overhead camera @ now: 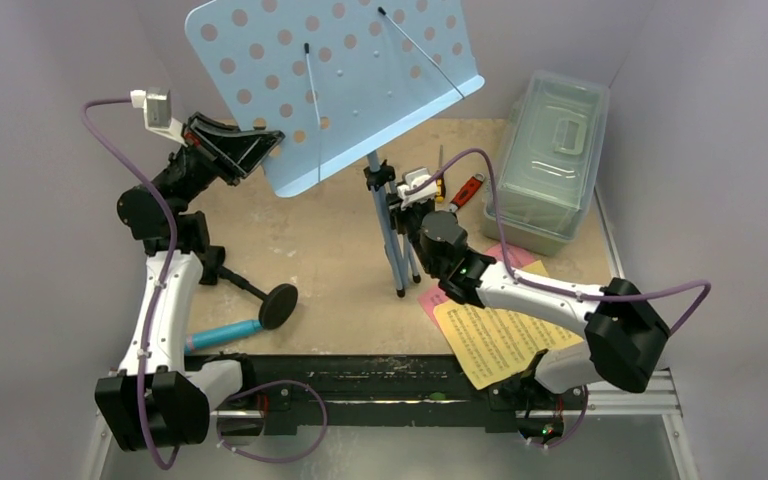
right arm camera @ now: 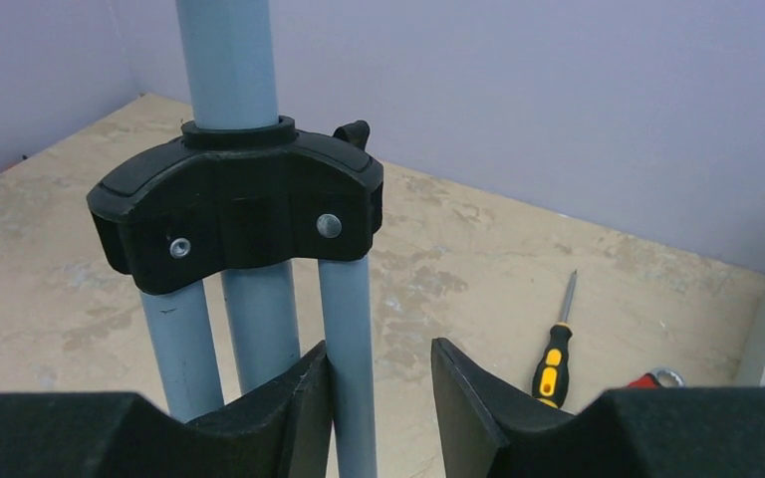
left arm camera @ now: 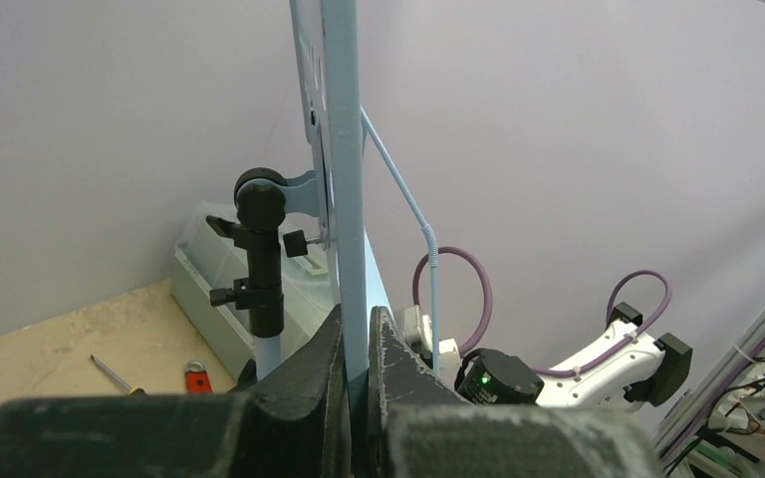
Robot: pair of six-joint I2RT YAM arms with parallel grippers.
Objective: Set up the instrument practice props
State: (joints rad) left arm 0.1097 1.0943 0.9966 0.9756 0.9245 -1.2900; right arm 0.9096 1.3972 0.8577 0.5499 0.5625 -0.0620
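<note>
My left gripper will stay where it is next and spread its fingers to let go of the desk's pinched edge, since my right gripper is already around a leg below the stand's hub.
The light blue perforated music stand point(overhead camera: 335, 85) stands at the back centre on folded tripod legs point(overhead camera: 395, 240). My left gripper point(overhead camera: 250, 150) is shut on the desk's lower left edge point(left arm camera: 344, 149), which sits pinched between the jaws point(left arm camera: 357, 317). My right gripper point(right arm camera: 379, 349) is open around one grey-blue leg point(right arm camera: 349, 309) just below the black hub point(right arm camera: 239, 209); the leg touches the left finger only. Yellow point(overhead camera: 500, 335) and pink point(overhead camera: 430, 300) pages lie under the right arm. The cyan microphone point(overhead camera: 222, 333) and the black mic stand point(overhead camera: 278, 305) lie on the table at the near left.
A clear lidded box point(overhead camera: 550, 160) stands at the back right. A screwdriver point(right arm camera: 555, 349) and a red-handled wrench point(overhead camera: 468, 190) lie on the table between the stand and the box. Purple walls close in on three sides.
</note>
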